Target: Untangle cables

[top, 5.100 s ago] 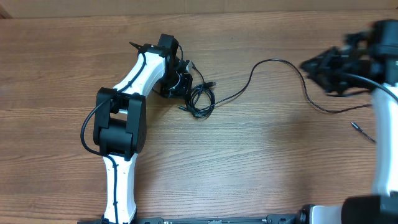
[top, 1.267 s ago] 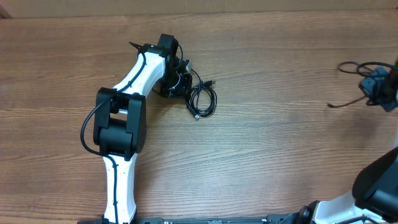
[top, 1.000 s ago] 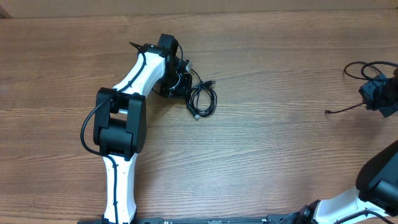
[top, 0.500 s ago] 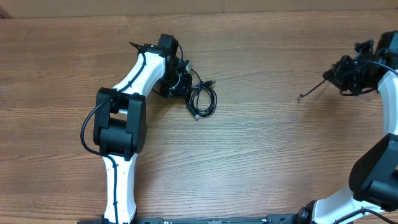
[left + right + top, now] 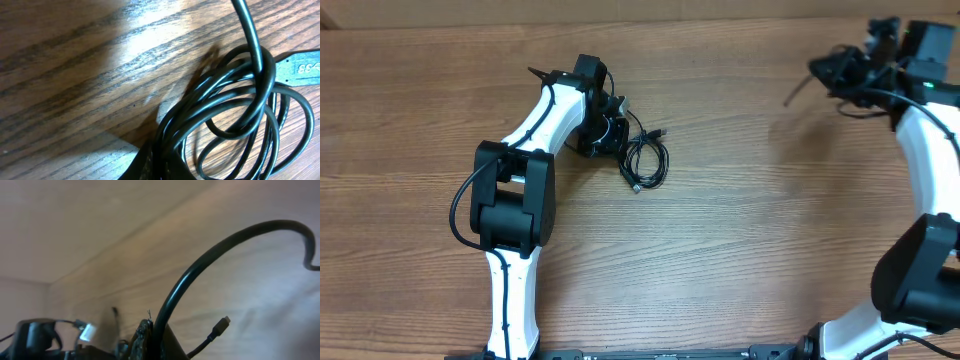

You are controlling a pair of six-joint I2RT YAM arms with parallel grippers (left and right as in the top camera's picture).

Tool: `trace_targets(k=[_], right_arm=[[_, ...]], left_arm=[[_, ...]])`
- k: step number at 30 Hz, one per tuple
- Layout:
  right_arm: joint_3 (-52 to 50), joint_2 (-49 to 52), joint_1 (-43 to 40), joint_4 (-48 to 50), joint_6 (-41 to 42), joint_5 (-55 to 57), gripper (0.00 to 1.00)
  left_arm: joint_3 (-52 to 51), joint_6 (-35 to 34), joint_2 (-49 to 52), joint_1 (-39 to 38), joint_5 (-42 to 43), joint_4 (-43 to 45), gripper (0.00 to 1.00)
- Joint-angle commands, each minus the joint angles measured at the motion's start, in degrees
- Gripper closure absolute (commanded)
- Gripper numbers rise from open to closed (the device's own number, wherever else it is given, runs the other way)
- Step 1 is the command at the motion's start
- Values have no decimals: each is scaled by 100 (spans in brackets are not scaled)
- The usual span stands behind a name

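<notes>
This cable hangs apart from the bundle, so I will tip my right gripper down, move it back and down over bare tabletop, and let go of the cable.
A small coiled bundle of black cables (image 5: 646, 161) lies on the wooden table left of centre. My left gripper (image 5: 617, 136) is shut on the bundle's far-left edge. In the left wrist view the loops (image 5: 240, 110) fan out from the pinched fingers (image 5: 150, 165), with a plug (image 5: 299, 65) at the right edge. My right gripper (image 5: 837, 72) hangs raised at the far right, shut on one separate black cable whose loose end (image 5: 796, 95) sticks out to the left. In the right wrist view that cable (image 5: 235, 237) arcs up from between the fingers (image 5: 145, 337), and its plug (image 5: 223, 322) dangles beside them.
The left arm (image 5: 520, 180) stretches from the near edge toward the bundle. The right arm (image 5: 925, 150) runs along the table's right edge. A pale wall borders the table's far edge (image 5: 640, 18).
The right gripper swung its freed cable from the right edge up toward the far right corner, and the loose end now points left. The left arm and bundle stayed still.
</notes>
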Motion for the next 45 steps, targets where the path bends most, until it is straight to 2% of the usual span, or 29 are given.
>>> trace_targets(k=[1,6,10,15,18,20,23,26,33,45], right_arm=[[63,26,404,321,144,-179,96],[63,26,831,640,173,-179,96],[79,26,859,551,166,-208,96],[372,24,533,-367,-24,-1211,96],[581,24,302,-1097,-24,-1222,96],[638,24,68,-1648,-374,-1169,96],[638,26,-203,-2376,-931,-535,96],[636,26,-411,-2870,-1093,361,96],[629,26,-693,-3119,-1084,2520,96],[621,267,-695,-2559,-1088,3195,96]], left_arm=[[-48,42,101,28,-105,24,93],[-48,42,101,28,-105,28,93],[-48,42,101,28,-105,24,93],[-52,42,101,28,-105,22,93],[-52,42,101,28,-105,26,92],[-52,42,101,28,-105,24,92],[-52,44,101,28,-105,22,92],[-52,44,101,28,-105,20,92],[-52,42,101,28,-105,22,92],[-52,42,101,28,-105,22,89]])
